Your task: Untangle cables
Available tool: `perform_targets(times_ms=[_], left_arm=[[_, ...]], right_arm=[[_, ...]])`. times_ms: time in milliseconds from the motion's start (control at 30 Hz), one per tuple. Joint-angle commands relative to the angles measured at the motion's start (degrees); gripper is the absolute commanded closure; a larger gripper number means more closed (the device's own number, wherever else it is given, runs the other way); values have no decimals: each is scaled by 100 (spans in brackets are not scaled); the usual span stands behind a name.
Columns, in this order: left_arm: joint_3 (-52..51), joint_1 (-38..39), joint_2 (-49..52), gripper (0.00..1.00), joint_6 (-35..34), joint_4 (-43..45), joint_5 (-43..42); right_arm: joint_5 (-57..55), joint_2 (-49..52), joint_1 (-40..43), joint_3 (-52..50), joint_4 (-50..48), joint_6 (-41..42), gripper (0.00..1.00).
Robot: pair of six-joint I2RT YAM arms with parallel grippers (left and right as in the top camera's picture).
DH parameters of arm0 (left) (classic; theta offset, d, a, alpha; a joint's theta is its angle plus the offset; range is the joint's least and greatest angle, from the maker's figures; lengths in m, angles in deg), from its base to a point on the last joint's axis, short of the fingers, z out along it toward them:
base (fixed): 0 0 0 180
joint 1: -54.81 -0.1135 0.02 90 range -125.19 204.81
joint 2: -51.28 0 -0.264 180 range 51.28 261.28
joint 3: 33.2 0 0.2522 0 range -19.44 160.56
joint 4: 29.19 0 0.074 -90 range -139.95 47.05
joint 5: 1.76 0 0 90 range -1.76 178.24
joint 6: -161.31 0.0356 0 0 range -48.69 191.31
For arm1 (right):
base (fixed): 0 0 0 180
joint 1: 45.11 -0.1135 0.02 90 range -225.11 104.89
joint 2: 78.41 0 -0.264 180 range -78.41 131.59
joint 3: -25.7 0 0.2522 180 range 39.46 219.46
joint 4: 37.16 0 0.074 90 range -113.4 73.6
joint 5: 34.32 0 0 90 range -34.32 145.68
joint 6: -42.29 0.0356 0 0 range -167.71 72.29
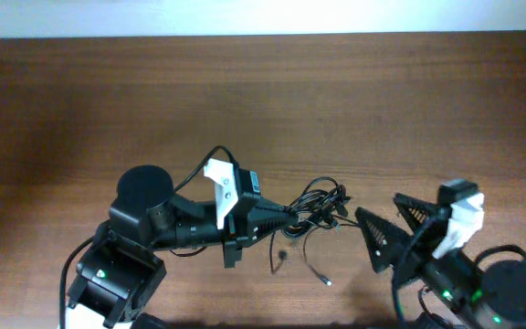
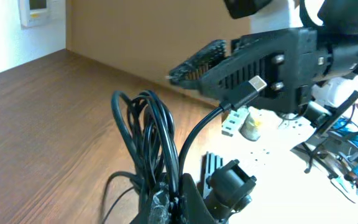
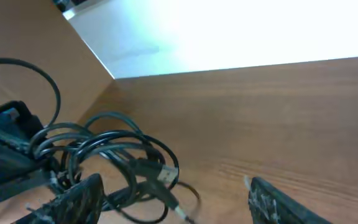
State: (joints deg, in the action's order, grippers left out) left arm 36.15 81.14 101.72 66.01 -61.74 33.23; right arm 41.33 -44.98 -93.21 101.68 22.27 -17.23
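The bundle needs to go outward and down next in my left gripper, which should release it on the bare tabletop (image 1: 283, 171). The wood is clear there.
The cables (image 1: 320, 205) form a tangled black bundle near the table's middle front, with two loose ends trailing toward the front edge, one tipped by a small plug (image 1: 325, 281). My left gripper (image 1: 292, 217) reaches in from the left and is shut on the bundle. In the left wrist view the loops (image 2: 146, 134) rise from its fingers (image 2: 191, 198), and a silver USB plug (image 2: 254, 84) sticks up. My right gripper (image 1: 376, 204) stands open just right of the tangle. In the right wrist view its fingers (image 3: 72, 200) straddle a USB plug (image 3: 166, 175) without touching it.
The brown wooden table (image 1: 272, 100) stretches back to a white wall. Both arm bases (image 1: 117, 274) stand at the front edge, with thicker black arm cables beside them. A white area with small parts (image 2: 272, 134) lies beyond the table's near side.
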Motion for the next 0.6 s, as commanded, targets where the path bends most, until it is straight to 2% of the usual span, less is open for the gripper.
perform_targets(times_ms=[0, 67, 100, 167, 233, 400, 500, 567], left_arm=[[-4, 24, 166, 100, 160, 24, 125], [-4, 24, 291, 100, 916, -22, 125], [-4, 24, 348, 100, 1246, -13, 125], [-4, 24, 393, 100, 1403, -13, 125], [-4, 24, 393, 100, 1401, -13, 125], [-4, 24, 393, 100, 1401, -13, 129], [-4, 24, 391, 100, 1401, -13, 63], [-4, 24, 393, 100, 1405, -11, -385]], right_arm=[[-70, -28, 15, 48, -31, 166, 28], [17, -17, 15, 48, -44, 1093, 41], [214, 24, 15, 48, -39, 1558, 54], [323, 179, 15, 48, -44, 2181, 60], [719, 461, 15, 48, -63, 2581, 62], [2149, 1327, 15, 48, -546, 2575, 66], [2120, 1421, 15, 48, -570, 2575, 66], [1572, 1576, 15, 48, -741, 2577, 66]])
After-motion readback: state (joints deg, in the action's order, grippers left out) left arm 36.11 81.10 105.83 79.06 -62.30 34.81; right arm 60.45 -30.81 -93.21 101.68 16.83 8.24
